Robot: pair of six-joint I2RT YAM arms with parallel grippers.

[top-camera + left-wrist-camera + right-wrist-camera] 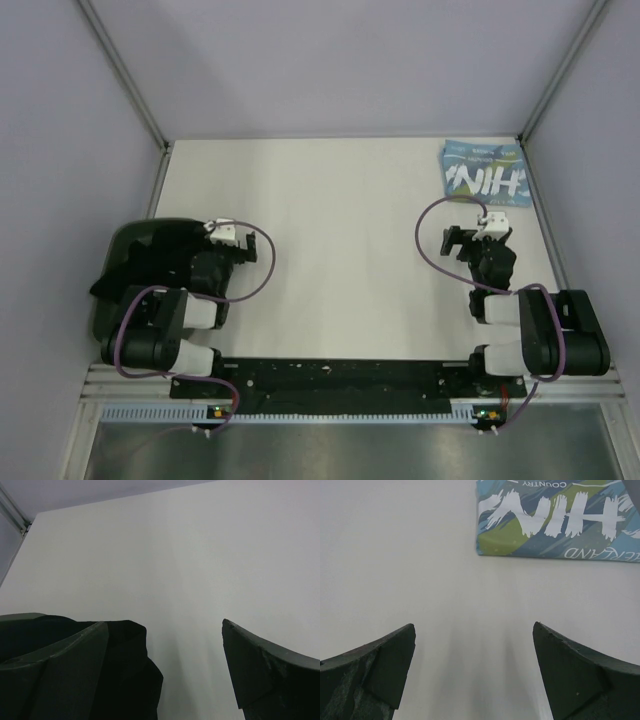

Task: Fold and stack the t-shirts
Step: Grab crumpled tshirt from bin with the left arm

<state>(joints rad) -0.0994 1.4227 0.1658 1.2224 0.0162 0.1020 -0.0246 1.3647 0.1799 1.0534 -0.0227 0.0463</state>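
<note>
Next, the left gripper rises, shifts left in the top view and lowers onto the middle folds of the bunched black t-shirt, which lies beside it there.
The light blue t-shirt [485, 172] with white block letters lies folded at the far right corner of the table; it also shows at the top of the right wrist view [555, 520]. The black t-shirt [160, 262] lies bunched on the dark green tray [118, 238] at the left. My left gripper [226, 235] is open and empty at the tray's right edge, with black cloth [130, 670] just beside its left finger [55, 665]. My right gripper [492, 222] is open and empty over bare table [474, 625], a little short of the blue shirt.
White tabletop [340, 240] spans between the arms. Lilac walls with metal corner posts close the back and sides. A black rail [340, 380] with the arm bases runs along the near edge.
</note>
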